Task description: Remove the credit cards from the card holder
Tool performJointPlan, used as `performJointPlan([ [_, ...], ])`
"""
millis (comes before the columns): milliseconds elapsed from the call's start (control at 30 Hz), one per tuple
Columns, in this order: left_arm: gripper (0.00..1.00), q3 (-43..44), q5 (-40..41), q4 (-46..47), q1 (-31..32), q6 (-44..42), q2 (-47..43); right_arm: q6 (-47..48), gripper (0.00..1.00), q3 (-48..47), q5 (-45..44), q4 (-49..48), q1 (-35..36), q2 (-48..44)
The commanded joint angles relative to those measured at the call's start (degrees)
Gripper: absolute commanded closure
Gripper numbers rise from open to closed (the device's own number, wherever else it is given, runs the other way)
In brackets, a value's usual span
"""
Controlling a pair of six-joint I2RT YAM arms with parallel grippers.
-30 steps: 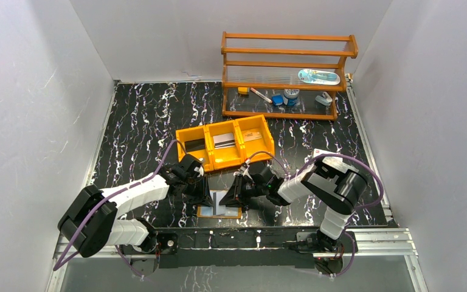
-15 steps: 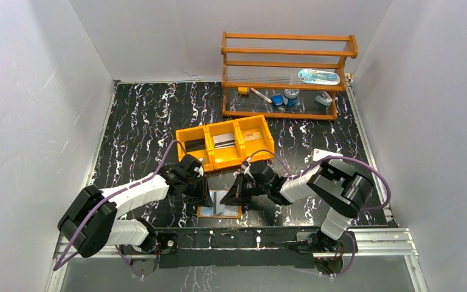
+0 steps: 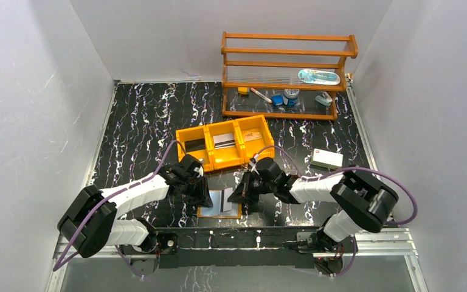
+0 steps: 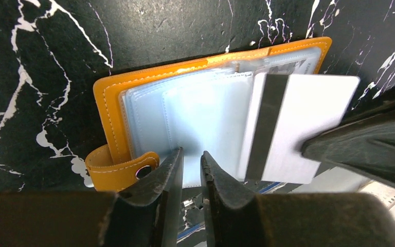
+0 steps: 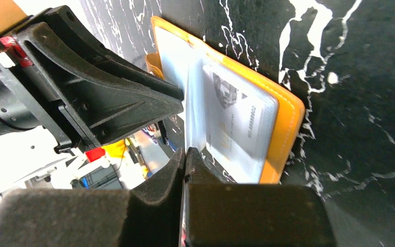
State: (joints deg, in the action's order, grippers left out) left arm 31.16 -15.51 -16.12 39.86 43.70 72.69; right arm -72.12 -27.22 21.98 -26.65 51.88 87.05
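I should lift the white credit card with my right gripper, carry it outward to the tray's middle section (image 3: 224,143) and lower it to let go, because a grey card is already there.
The orange-tan card holder (image 3: 219,207) lies open near the table's front edge, its pale blue pockets (image 4: 205,118) facing up. A white credit card with a dark stripe (image 4: 308,123) stands up from its middle, at the left pocket's inner edge. My right gripper (image 3: 237,199) is shut on that card, which shows only as a thin edge between the jaws (image 5: 185,152). Another card (image 5: 234,123) sits in a clear pocket. My left gripper (image 4: 191,154) rests its tips on the near edge of the pockets beside the snap tab (image 4: 121,172). Its jaws stand a narrow gap apart with nothing between them.
An orange three-compartment tray (image 3: 226,163) stands just behind the grippers and holds a dark card (image 3: 194,145), a grey one (image 3: 223,140) and a tan one (image 3: 252,137). A white box (image 3: 328,159) lies to the right. A wooden shelf (image 3: 286,73) stands at the back.
My right gripper has closed on the striped card. The right arm's elbow has swung out to the right, uncovering the white box. The left arm has not moved.
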Motion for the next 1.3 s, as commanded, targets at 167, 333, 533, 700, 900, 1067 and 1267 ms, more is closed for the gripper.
performJointPlan([
  [167,0.69,4.62,4.59,-10.59,0.14,-1.36,-5.72,8.05,0.97,-2.06,-8.16,17.78,-2.34,-14.71],
  [333,0.56,10.90,14.99,-19.43,0.08,-3.04,-7.99,12.49,1.00,-4.80,-12.06,23.92,-2.31,-18.78],
  [533,0.42,15.33,23.92,-26.97,-6.49,-7.99,-10.00,18.48,1.00,-7.18,-16.00,27.09,-2.31,-21.92],
  [700,0.39,13.95,13.57,-22.75,-22.72,-12.07,-12.88,23.74,1.00,-10.14,-18.64,28.96,-2.36,-23.37],
  [900,0.28,15.93,10.03,-20.37,-30.68,-15.95,-12.33,35.65,1.00,-15.72,-24.68,31.10,-2.35,-23.19],
  [1067,0.09,13.34,17.72,-16.63,-30.72,-18.35,-15.08,50.72,1.00,-22.82,-30.14,32.17,-2.31,-19.05],
  [1267,0.02,12.89,18.93,-14.95,-30.80,-17.42,-17.74,72.80,1.00,-30.69,-31.99,30.87,-2.07,-10.45],
])
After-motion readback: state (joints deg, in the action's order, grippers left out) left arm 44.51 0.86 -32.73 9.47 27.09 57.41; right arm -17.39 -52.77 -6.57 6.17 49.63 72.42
